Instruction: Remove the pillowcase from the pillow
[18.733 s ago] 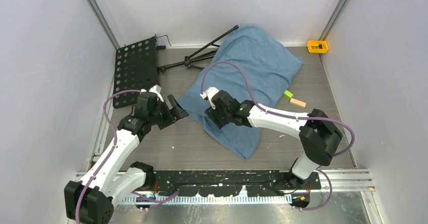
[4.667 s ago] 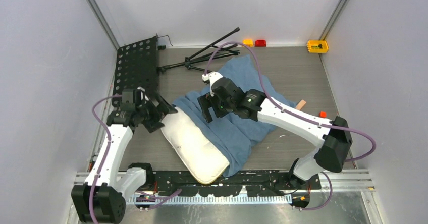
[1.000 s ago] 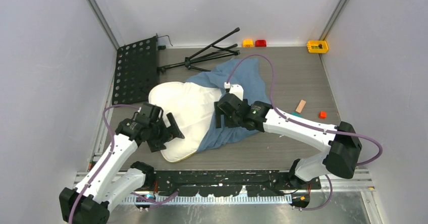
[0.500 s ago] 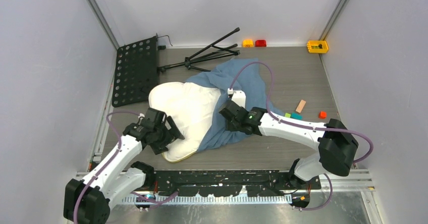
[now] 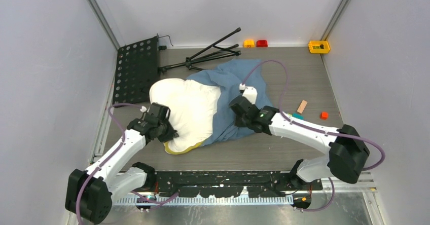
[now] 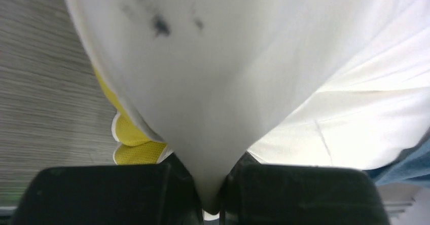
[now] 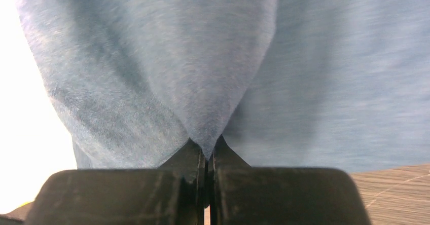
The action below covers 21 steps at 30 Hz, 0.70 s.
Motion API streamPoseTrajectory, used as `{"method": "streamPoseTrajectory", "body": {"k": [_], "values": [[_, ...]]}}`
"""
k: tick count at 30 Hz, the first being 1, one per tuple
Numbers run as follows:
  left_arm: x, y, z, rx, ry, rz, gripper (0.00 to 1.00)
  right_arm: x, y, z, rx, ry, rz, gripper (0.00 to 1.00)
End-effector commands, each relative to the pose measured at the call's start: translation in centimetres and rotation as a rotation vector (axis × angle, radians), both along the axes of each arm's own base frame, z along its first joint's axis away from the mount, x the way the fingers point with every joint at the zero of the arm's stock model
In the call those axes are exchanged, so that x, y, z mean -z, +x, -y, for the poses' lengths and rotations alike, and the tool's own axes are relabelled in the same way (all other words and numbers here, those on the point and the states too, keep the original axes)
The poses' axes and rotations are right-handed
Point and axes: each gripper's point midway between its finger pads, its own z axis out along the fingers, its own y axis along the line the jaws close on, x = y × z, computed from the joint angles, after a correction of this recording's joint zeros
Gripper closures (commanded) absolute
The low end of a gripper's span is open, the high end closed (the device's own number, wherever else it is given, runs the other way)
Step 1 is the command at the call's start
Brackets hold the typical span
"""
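Note:
I need to pull my left gripper outward next, toward the perforated plate and away from my right gripper, and then open it, because the pillowcase (image 5: 230, 85) covers one side of the pillow.
The cream-white pillow (image 5: 190, 111) with yellow edge piping lies mid-table, its left part bare. Dusty blue pillowcase (image 5: 230, 85) still covers its right side and bunches toward the back. My left gripper (image 5: 165, 134) is shut on a pinched fold of the pillow (image 6: 218, 113) at its near left corner, with yellow piping (image 6: 133, 146) beside the jaws. Right of the pillow, my right gripper (image 5: 237, 117) is shut on a fold of the pillowcase (image 7: 203, 83), the blue cloth drawn into a point between the jaws.
A black perforated plate (image 5: 134, 70) leans at the back left, with a folded black stand (image 5: 210, 52) behind the pillowcase. Small blocks lie along the back edge (image 5: 255, 43) and at right (image 5: 302, 106). A yellow piece (image 5: 319, 46) sits in the back right corner.
Both grippers went from open to shut, the left on the pillow's near corner and the right on the pillowcase. The right gripper shifted right and the pillow's near end drew in.

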Motion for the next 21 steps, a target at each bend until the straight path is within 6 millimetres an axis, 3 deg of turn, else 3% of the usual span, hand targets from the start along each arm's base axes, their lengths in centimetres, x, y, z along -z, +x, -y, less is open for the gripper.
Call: {"method": "streamPoseTrajectory", "body": {"k": [1, 8, 15, 21], "values": [[-4.4, 3.2, -4.8, -0.057, 0.245, 0.164, 1.00, -3.2, 3.2, 5.4, 0.145, 0.020, 0.098, 1.00], [-10.7, 5.6, -7.7, -0.108, 0.326, 0.299, 1.00, -5.9, 5.8, 13.4, 0.334, 0.020, 0.161, 1.00], [-17.0, 5.9, -14.1, -0.302, 0.542, 0.398, 1.00, -9.3, 6.3, 19.8, 0.537, -0.012, 0.232, 1.00], [-18.0, 5.9, -14.6, -0.316, 0.557, 0.430, 1.00, -12.2, 5.5, 23.5, 0.685, -0.037, 0.352, 1.00]]}}
